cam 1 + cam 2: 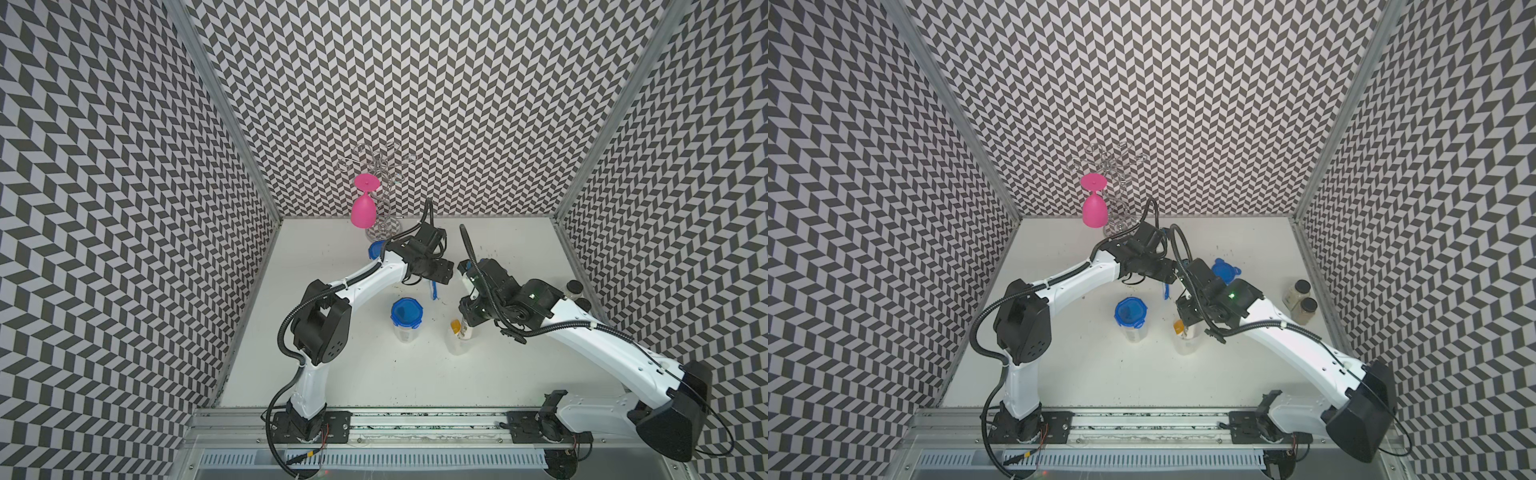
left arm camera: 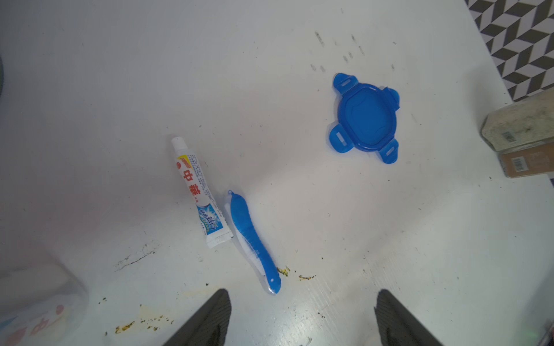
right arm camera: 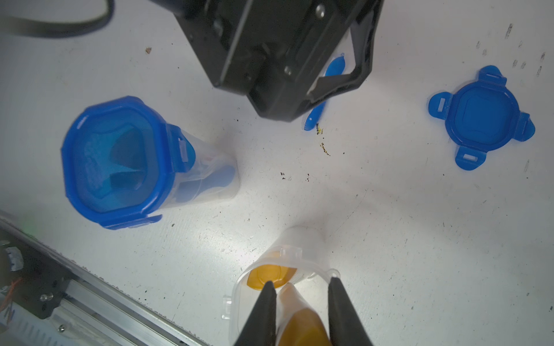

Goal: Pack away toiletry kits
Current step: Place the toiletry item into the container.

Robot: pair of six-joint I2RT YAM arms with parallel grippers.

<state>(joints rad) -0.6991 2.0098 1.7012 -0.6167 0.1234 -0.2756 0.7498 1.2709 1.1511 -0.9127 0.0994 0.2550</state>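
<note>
My left gripper should next move down toward the table onto the near half of the blue toothbrush (image 2: 265,263), because that part of the toothbrush is clear of the toothpaste tube (image 2: 199,191).
My left gripper (image 2: 302,292) hangs open over the white table, just short of a blue toothbrush (image 2: 251,239) that lies beside a small white-blue toothpaste tube (image 2: 199,191). The toothbrush (image 1: 434,291) peeks out under that gripper in a top view. My right gripper (image 3: 301,281) is shut on a white bottle with a yellow-orange cap (image 3: 299,323), held over the mouth of an open clear jar (image 3: 239,287). An orange cap (image 3: 269,277) shows inside this jar (image 1: 457,347). A second jar (image 1: 406,316) stands shut under its blue clip-tab lid (image 3: 120,158).
A loose blue lid (image 2: 364,118) lies flat to the right of the toothbrush and shows in a top view (image 1: 1225,270). Two black-capped spice jars (image 1: 1302,299) stand by the right wall. A pink goblet (image 1: 363,210) hangs on the wire rack (image 1: 384,166) at the back.
</note>
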